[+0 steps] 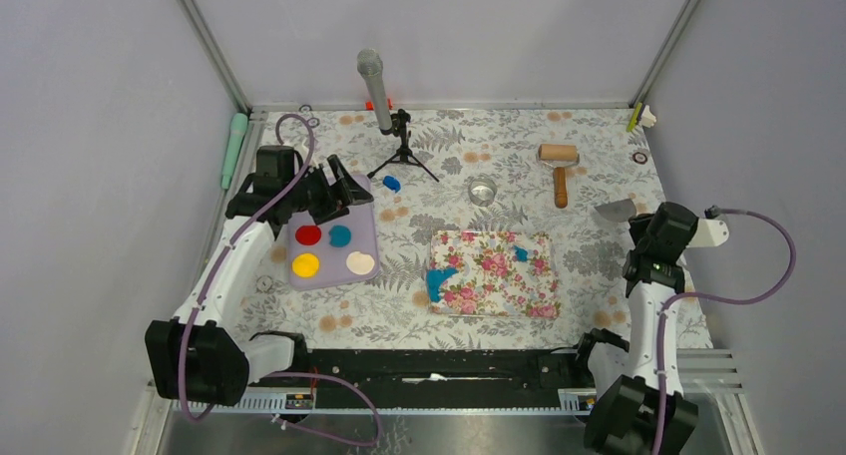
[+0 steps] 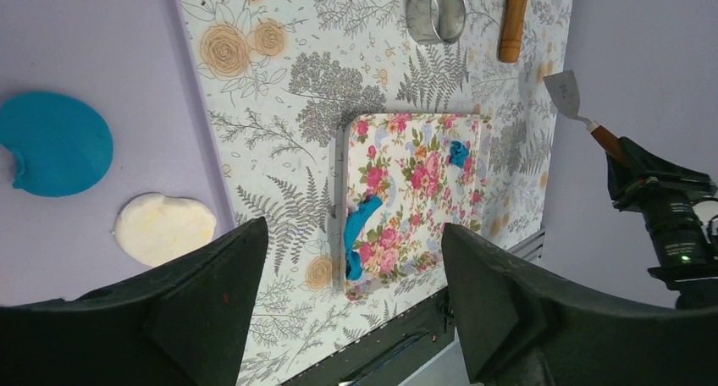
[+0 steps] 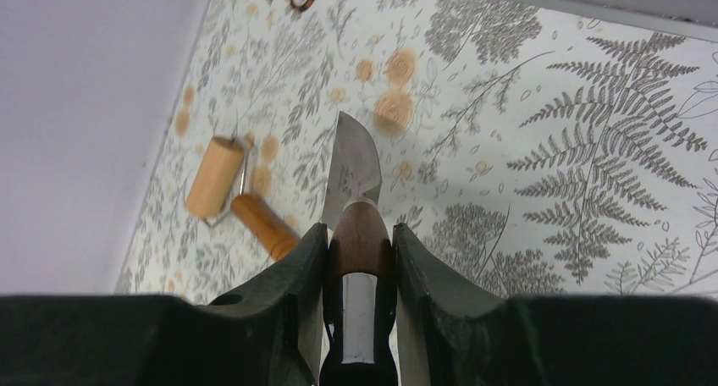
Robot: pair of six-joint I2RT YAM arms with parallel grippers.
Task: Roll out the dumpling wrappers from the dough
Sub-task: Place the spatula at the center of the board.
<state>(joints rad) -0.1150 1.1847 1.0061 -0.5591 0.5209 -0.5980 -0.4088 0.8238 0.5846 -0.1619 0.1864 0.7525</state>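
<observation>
My right gripper lowers the spatula onto that clear patch of tablecloth near the wooden roller next, then releases the handle.
One dumpling wrapper [image 1: 340, 235], a flat round blue disc, lies on the purple tray [image 1: 369, 216]; the left wrist view shows this wrapper [image 2: 55, 145] at far left. Ragged blue dough [image 1: 439, 280] sits at the left edge of the floral pink mat [image 1: 494, 290], with a small dough scrap [image 1: 521, 253] near its top right. Another blue lump [image 1: 391, 184] lies on the tablecloth. My left gripper [image 1: 337, 191] hovers open over the tray's far end, holding nothing. My right gripper [image 3: 360, 234] is shut on a spatula's wooden handle [image 3: 359, 234], blade [image 3: 351, 166] pointing left.
Red [image 1: 308, 234], yellow [image 1: 305, 265] and cream [image 1: 360, 263] discs share the tray. A wooden roller [image 1: 559, 166] and a metal ring cutter [image 1: 483, 191] lie behind the mat. A microphone on a tripod [image 1: 384, 96] stands at the back. Side walls close in both arms.
</observation>
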